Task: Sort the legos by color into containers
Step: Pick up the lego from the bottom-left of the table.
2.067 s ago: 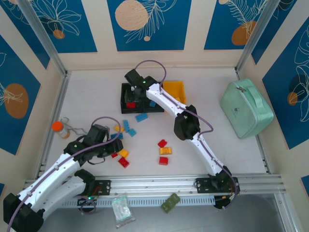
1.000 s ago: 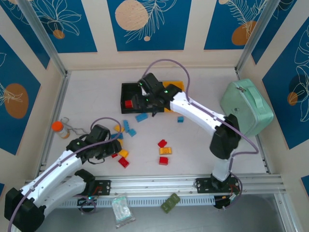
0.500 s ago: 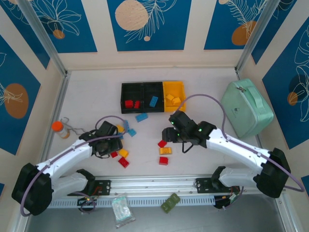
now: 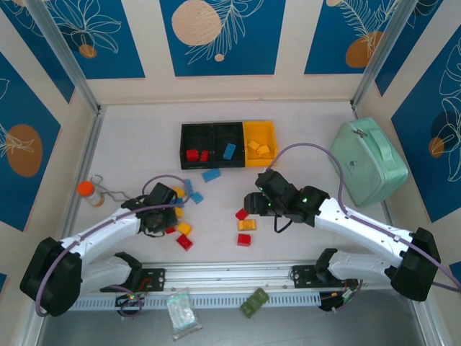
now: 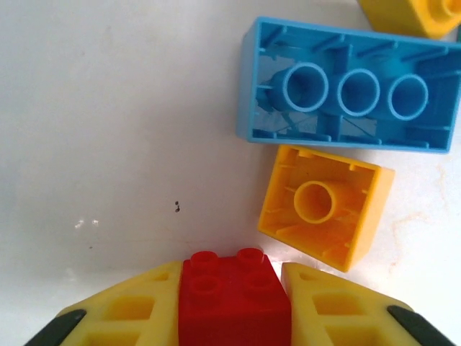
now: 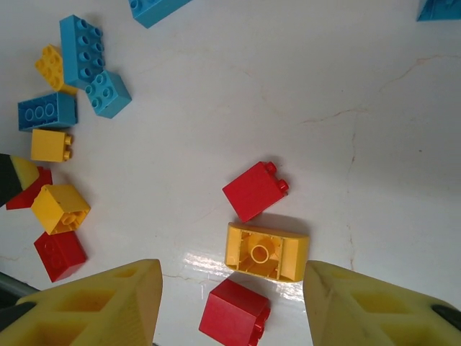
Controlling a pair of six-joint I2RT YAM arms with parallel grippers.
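The left gripper lifts the small red lego outward to the bin holding matching red legos next. It then releases the lego over its empty far part, since that bin lies outward.
My left gripper is shut on a small red lego that rests on the table, one yellow finger on each side. An upturned yellow lego and a blue one lie just beyond it. From above, the left gripper sits in the left cluster. My right gripper hangs open above two red legos and a yellow one, touching none. The right gripper is left of its wrist. The containers hold red, blue and yellow legos in separate bins.
A mint-green case stands at the right wall. An orange-capped bottle lies at the left. A dark green piece and a plastic bag rest on the front rail. Loose blue legos lie below the bins.
The left gripper has closed on the red lego. The right arm swung from the bins down to the middle bricks and now hovers there, still open.
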